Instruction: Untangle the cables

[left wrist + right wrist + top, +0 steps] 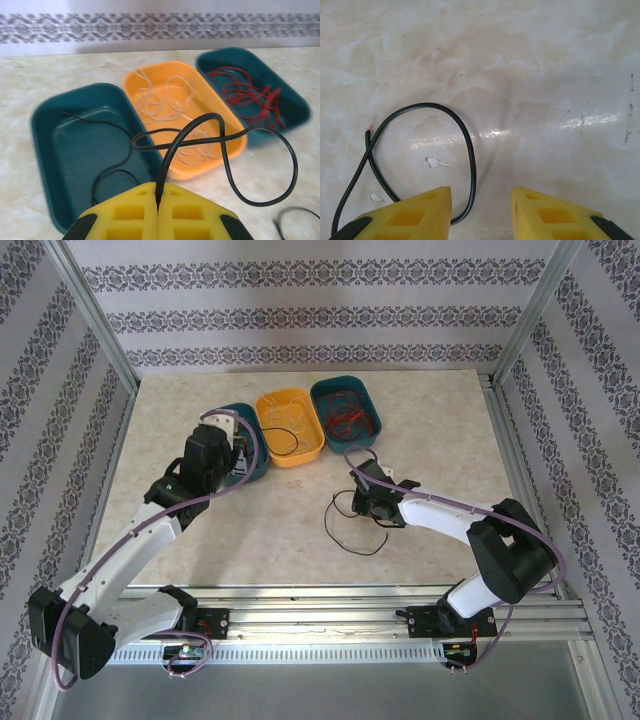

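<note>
The held loop hangs out over the orange tray (235,142), so my left gripper should move away from there. Then it should go down toward the teal tray with the black cable.
My left gripper (159,194) is shut on a black cable (223,150) that rises from its fingertips and loops in the air in front of the trays. It hovers at the near edge of the left teal tray (47,150), which holds another black cable (111,126). White cables (165,102) lie in the orange tray (235,142) and red cables (250,92) in the right teal tray (295,107). My right gripper (481,196) stands open just above the table. A loose black cable (471,160) curls on the table beside its left finger, with nothing between the jaws.
The three rectangular trays (290,425) stand side by side at the back centre of the marble table. The loose black cable (352,532) lies mid-table by my right gripper (363,502). Metal frame posts and patterned walls close in the sides.
</note>
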You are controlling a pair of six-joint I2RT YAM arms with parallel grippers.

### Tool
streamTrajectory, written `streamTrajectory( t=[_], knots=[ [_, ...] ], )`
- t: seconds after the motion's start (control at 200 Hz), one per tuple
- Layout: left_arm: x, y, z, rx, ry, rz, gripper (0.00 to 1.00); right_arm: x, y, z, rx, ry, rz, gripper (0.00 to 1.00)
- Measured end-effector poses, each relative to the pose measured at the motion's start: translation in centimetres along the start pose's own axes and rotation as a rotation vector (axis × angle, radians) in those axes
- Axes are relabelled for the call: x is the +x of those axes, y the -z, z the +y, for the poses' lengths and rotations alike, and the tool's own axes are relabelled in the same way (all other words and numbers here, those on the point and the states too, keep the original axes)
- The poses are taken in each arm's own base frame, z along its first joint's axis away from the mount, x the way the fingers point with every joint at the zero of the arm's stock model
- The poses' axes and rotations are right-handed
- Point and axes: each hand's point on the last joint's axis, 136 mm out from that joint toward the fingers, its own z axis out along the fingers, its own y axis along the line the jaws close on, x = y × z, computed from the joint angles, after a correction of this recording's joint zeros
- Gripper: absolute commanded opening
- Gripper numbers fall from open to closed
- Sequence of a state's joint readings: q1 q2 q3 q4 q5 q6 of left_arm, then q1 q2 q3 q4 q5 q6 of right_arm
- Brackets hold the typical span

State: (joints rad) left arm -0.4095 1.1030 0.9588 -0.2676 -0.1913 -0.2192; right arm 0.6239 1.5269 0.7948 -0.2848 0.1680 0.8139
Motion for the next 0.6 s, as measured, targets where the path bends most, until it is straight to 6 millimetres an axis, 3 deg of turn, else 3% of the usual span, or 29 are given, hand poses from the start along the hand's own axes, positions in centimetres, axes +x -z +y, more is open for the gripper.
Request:
streamTrajectory(
  t=[0.21, 0.395, 0.6],
  knots=[
    [-0.1, -1.9, 3.8, -0.124, 0.0, 0.032, 0.0, 0.3, -0.2, -0.3, 0.005, -0.001, 0.005, 0.4],
    [1.1, -3.8, 7.2, -0.21, 0.029, 0.088, 0.0, 0.3, -0.2, -0.3, 0.004, -0.002, 0.006, 0.42],
    [2.1, -5.8, 9.5, -0.253, 0.055, 0.143, 0.0, 0.3, -0.2, -0.3, 0.005, -0.001, 0.006, 0.45]
  ],
)
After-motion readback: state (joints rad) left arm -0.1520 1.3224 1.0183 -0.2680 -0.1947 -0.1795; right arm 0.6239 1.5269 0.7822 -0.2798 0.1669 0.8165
